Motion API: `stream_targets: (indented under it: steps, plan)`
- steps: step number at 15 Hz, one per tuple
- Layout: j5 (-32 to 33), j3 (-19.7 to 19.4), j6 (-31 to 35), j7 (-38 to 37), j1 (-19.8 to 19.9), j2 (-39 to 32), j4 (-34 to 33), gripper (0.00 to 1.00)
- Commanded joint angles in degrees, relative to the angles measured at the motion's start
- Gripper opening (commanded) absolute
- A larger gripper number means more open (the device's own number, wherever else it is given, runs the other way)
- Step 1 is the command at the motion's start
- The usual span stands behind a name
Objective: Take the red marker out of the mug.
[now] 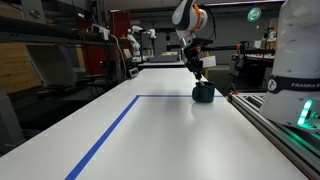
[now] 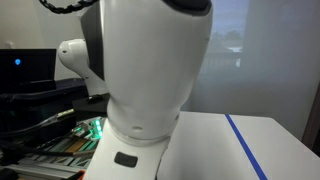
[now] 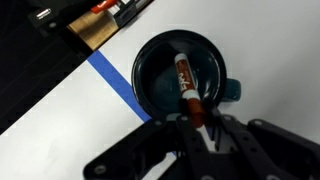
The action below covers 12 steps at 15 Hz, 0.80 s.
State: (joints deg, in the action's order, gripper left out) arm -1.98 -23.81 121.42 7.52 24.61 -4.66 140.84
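Note:
The red marker (image 3: 185, 82), still inside the mug, goes up above the mug's rim next. It then passes the mug's handle, comes down to the bare tabletop and is released.
The dark teal mug (image 3: 160, 75) shows from above in the wrist view, handle to the right. The red marker (image 3: 185, 82) stands slanted inside it, its red end sticking out toward me. My gripper (image 3: 197, 122) is shut on that red end, one finger on each side. In an exterior view the gripper (image 1: 198, 70) hangs just above the mug (image 1: 203, 94) on the white table (image 1: 170, 135). In the other exterior view the mug, marker and gripper are hidden behind the robot's white arm (image 2: 150, 70).
A blue tape line (image 1: 110, 135) runs across the table and passes beside the mug (image 3: 115, 85). A metal rail (image 1: 265, 120) borders the table's edge. Dark equipment and a brown box (image 3: 95, 30) lie beyond the table edge.

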Motion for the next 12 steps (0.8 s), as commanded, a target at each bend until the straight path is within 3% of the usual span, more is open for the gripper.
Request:
stream_targets:
  steps: [1,8,12]
  plan:
    - [2.08,-0.03,-6.34,0.20,-0.30,4.85,-1.36,0.05]
    - [0.54,1.81,-15.24,1.28,-2.18,8.49,-6.09,0.05]
    - [-4.39,3.47,-20.15,5.07,-4.23,5.60,-8.63,0.05]
